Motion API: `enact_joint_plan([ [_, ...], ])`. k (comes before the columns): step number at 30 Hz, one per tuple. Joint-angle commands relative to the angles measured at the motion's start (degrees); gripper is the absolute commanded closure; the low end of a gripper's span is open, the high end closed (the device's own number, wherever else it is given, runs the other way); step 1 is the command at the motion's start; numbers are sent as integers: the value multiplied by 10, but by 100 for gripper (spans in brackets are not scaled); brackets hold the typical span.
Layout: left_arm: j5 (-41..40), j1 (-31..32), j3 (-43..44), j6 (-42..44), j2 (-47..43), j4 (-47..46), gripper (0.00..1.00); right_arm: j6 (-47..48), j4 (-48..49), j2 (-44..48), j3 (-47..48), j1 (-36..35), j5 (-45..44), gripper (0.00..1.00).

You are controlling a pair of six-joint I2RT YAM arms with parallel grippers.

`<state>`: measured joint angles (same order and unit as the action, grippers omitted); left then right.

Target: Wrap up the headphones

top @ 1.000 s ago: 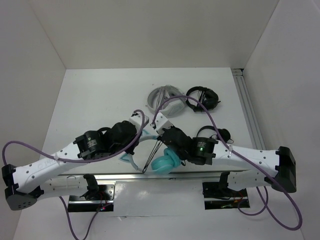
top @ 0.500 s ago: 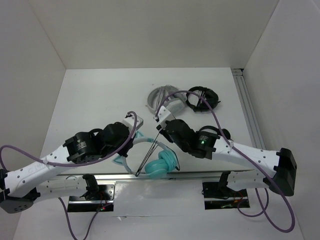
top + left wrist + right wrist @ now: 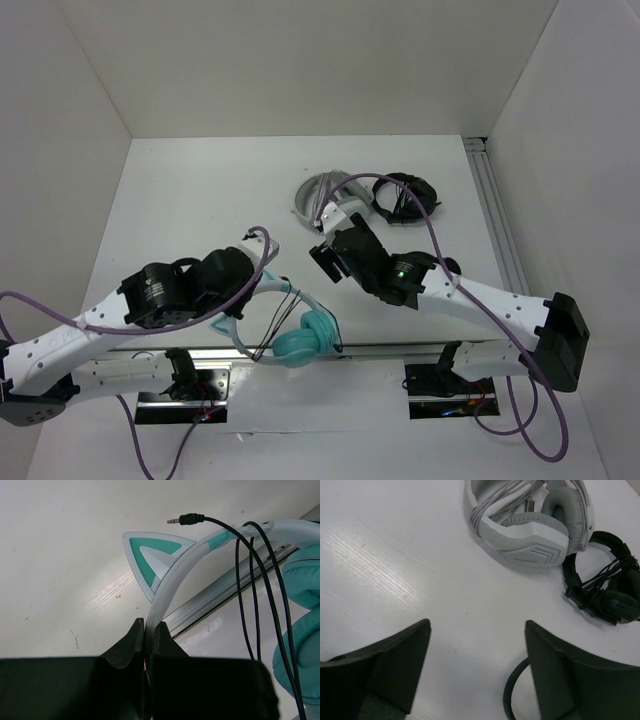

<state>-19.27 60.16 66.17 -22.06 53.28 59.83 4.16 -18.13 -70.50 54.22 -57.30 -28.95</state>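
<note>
My left gripper moves outward next, to the bare table on its left in the top view. There it lowers and releases the headband (image 3: 167, 587), clear of the table's front bar.
The teal headphones (image 3: 303, 338) hang at the table's near edge, ear cups low over the front rail. My left gripper (image 3: 264, 272) is shut on their pale headband (image 3: 167, 587), just below a cat ear (image 3: 150, 555). In the left wrist view my left gripper (image 3: 149, 626) pinches the band edge-on. The thin black cable (image 3: 255, 590) hangs in loops over the band, and its plug (image 3: 186, 519) sticks out free. My right gripper (image 3: 324, 258) is open and holds nothing, apart from the headphones and behind them; in its wrist view my right gripper (image 3: 477, 623) stands over bare table.
Grey-white headphones (image 3: 325, 195) (image 3: 530, 525) and black headphones (image 3: 405, 197) (image 3: 607, 590) lie at the back centre. A metal rail (image 3: 495, 220) runs along the table's right side, another (image 3: 385, 350) along the near edge. A black curved band (image 3: 510, 685) lies by my right finger.
My right gripper opened, let go of the cable and drew back from the headphones toward the far side. My left gripper carried the headphones left and nearer.
</note>
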Motion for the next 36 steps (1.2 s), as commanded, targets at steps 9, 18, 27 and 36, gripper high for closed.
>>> enact_joint_plan([
  [9,-166,-114,-36,-137,-4,-61,100,-114,-71,90,71,14,-66,0],
  [18,-85,-333,-140,-65,-31,-212,100,-142,-116,149,87,-11,-29,0],
  [27,-2,-536,-153,-57,110,-236,100,-162,-139,155,82,-27,-45,0],
  [36,11,-649,-141,-88,219,-213,95,-156,-115,155,65,-33,-34,0],
])
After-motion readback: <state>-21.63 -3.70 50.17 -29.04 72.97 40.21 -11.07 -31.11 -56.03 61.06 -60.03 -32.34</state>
